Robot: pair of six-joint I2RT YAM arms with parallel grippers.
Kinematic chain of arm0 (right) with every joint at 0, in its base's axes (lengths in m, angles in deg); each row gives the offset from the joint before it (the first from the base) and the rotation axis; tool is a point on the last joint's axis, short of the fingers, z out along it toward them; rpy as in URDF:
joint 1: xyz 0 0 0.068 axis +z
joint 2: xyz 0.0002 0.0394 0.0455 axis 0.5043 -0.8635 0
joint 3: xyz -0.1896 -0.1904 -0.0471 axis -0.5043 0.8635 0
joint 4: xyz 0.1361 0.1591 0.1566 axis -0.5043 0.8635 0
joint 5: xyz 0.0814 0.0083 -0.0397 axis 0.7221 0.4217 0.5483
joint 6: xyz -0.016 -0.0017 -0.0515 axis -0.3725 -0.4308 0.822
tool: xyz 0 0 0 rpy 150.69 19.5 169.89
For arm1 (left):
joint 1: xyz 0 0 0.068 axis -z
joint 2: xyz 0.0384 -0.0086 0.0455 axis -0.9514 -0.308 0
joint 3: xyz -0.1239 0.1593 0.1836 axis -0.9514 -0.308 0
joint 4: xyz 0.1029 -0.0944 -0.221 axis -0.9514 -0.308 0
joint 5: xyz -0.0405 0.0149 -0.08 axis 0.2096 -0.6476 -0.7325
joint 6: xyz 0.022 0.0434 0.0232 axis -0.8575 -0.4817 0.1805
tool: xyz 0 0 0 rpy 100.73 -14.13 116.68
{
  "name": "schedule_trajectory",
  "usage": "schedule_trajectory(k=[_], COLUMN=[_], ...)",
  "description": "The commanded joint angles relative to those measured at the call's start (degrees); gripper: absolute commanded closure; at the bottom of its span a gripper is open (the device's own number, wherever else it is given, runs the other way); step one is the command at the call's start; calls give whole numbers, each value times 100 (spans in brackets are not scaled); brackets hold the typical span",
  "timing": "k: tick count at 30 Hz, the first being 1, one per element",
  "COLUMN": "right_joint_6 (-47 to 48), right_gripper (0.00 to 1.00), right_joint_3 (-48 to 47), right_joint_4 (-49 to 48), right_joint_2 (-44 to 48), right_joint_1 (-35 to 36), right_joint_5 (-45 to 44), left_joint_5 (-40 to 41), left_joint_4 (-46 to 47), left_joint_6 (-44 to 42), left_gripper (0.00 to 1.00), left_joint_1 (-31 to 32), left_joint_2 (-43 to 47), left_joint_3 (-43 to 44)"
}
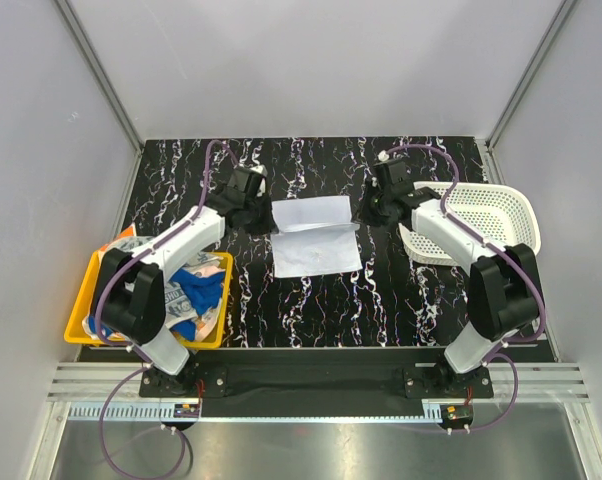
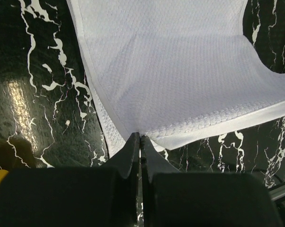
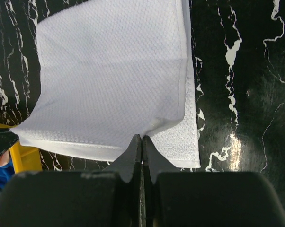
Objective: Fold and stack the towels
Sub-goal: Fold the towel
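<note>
The near part of the towel is still uncovered. My right gripper will next carry the towel's lifted corner back and down onto the lower layer's near corner [image 1: 358, 267] [image 3: 193, 162] and let go of it.
An off-white towel [image 1: 314, 240] lies in the middle of the black marbled table, its far part raised off the surface and held up between the two arms. My left gripper [image 1: 266, 213] is shut on the near left corner of the towel's upper layer, and the left wrist view shows the tips [image 2: 140, 137] pinching the hem of the cloth [image 2: 180, 71]. My right gripper [image 1: 363, 212] is shut on the upper layer's near right corner; its tips [image 3: 142, 137] bite the lifted layer [image 3: 109, 75] above the flat lower layer. More towels, a blue one [image 1: 203, 288] among them, sit in the bin.
A yellow bin [image 1: 81, 300] holding crumpled towels stands at the left, beside the left arm. At the right edge is a white perforated basket [image 1: 486, 215]. The bin's corner [image 3: 26, 158] shows in the right wrist view.
</note>
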Motion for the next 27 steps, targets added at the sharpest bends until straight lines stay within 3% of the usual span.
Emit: schedule_trajectory(k=[1,15,27], right_joint_6=[20,-217,-121], right_gripper=[100,100,100], right_joint_3=[148,1044,535], right_joint_4=[130,-380,200], right_joint_2=[281,263,789], right_joint_1=[50,208,235], right_joint_5=[-341,-279,-508], left_joint_5=[361,299,387], left_joint_4=[-64,428,7], left_joint_6=[-129,20,-50], left_gripper=[100,100,100], left_joint_1=[12,223,223], left_joint_2=[214,205,644], left_joint_3=[-190,-1069,-736])
